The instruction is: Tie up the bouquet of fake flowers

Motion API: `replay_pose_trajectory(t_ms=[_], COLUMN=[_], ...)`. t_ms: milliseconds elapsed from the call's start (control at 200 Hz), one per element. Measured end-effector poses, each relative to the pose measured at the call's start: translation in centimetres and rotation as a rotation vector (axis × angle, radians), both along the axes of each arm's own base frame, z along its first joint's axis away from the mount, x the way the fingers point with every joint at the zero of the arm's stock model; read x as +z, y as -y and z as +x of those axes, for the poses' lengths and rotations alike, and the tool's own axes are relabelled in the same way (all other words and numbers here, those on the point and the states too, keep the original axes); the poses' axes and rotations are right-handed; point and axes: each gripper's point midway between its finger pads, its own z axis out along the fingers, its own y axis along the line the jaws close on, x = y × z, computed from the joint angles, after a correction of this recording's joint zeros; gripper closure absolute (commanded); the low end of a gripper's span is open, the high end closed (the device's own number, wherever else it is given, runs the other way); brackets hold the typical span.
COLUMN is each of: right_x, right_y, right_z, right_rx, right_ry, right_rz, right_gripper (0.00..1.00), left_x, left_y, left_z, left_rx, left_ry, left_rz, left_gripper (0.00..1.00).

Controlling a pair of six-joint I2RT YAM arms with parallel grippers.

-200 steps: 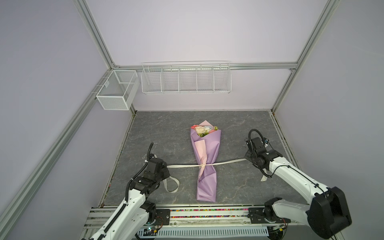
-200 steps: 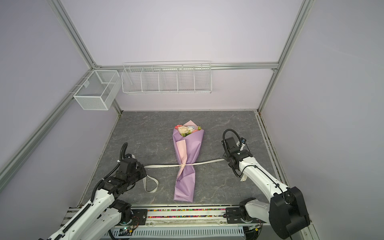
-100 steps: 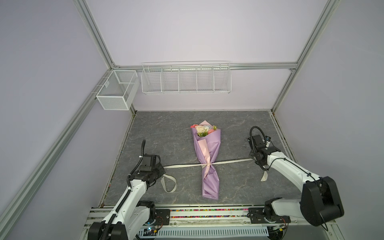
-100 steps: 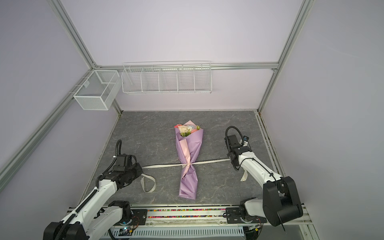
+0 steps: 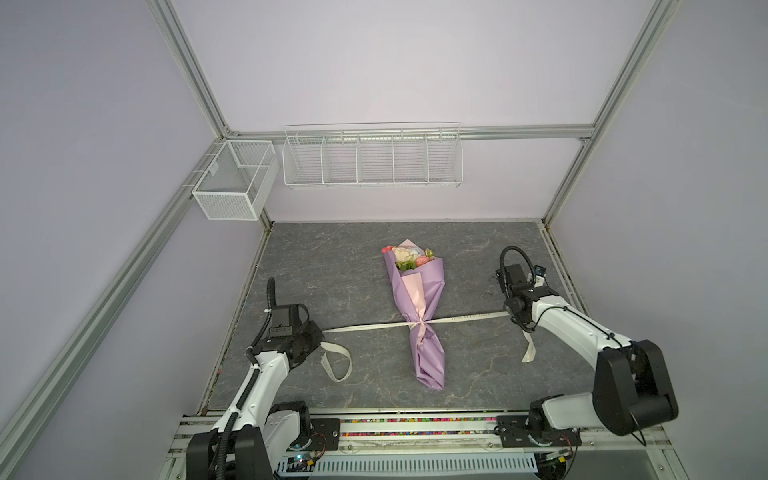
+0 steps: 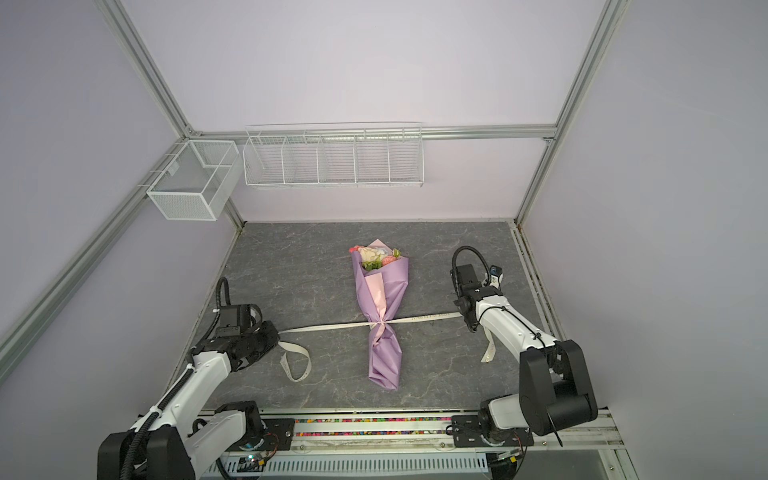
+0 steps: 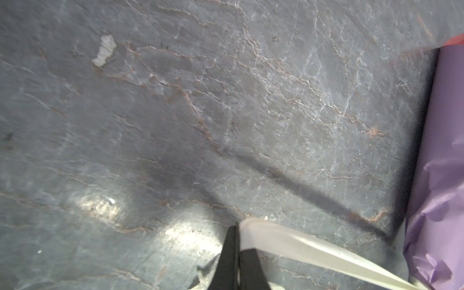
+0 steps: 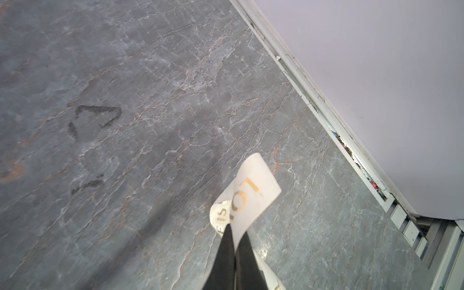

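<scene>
The ribbon is stretched straight and pulls the middle of the wrap tight. I will pull my right gripper toward the wall bar (image 5: 563, 267) (image 8: 316, 104), let go and then turn it to face the bouquet.
The bouquet of fake flowers (image 5: 409, 257) (image 6: 376, 258) lies mid-table in lilac and pink wrapping paper (image 5: 424, 299) (image 7: 442, 175), blooms toward the back wall. A cream lettered ribbon (image 5: 374, 327) (image 6: 332, 326) is stretched straight across the wrap and cinches its waist. My left gripper (image 5: 316, 334) (image 6: 274, 332) (image 7: 237, 233) is shut on the ribbon (image 7: 301, 246) left of the wrap. My right gripper (image 5: 512, 316) (image 6: 464, 316) (image 8: 234, 236) is shut on the ribbon (image 8: 251, 190) to the right. The stems are hidden inside the paper.
One loose ribbon tail (image 5: 338, 365) curls on the table by the left gripper; the other (image 5: 530, 349) hangs under the right arm. A wire rack (image 5: 372, 160) and mesh box (image 5: 232, 183) hang on the walls. The right wall rail (image 8: 326, 118) runs close to the right gripper.
Both grippers have drawn apart with the ribbon, which now cinches the wrap's waist tighter. The wrap's lower end has swung a little to the right.
</scene>
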Motion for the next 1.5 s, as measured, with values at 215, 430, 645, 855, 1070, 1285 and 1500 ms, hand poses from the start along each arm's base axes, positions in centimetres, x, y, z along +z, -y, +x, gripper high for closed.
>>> replay_pose_trajectory(t_ms=[215,430,645,855,1070,1285,1500], right_x=[-0.6,-1.1,-0.6,1.6,5.8,9.5,11.5], right_y=[1.0,-1.7,-6.8,-9.0,-11.1,-17.1,-27.5], right_z=[0.0,2.0,3.4,3.4,2.2,0.4,-3.9], right_rx=[-0.011,0.139,0.334,0.437,0.558,0.836,1.302], right_ry=[-0.028,-0.025,0.003,0.037,0.132,0.198,0.214], right_rz=[0.007,0.175,0.420,0.513,0.599,0.734,0.700], right_gripper=[0.94,0.94,0.81,0.52,0.47,0.43,0.28], left_x=[0.0,0.6,3.7,5.3,7.7,12.0,15.2], left_y=[0.4,0.0,1.6,3.4,4.0,5.7,8.6], left_z=[-0.1,0.5,1.5,1.3,0.9,1.1,0.8], left_rx=[-0.011,-0.027,-0.123,-0.191,-0.210,-0.278,-0.397], left_ry=[-0.002,0.038,0.130,0.182,0.249,0.359,0.416], left_rz=[-0.029,-0.021,-0.013,-0.029,-0.048,-0.115,-0.191], left_gripper=[1.00,1.00,0.83,0.96,1.00,1.00,1.00])
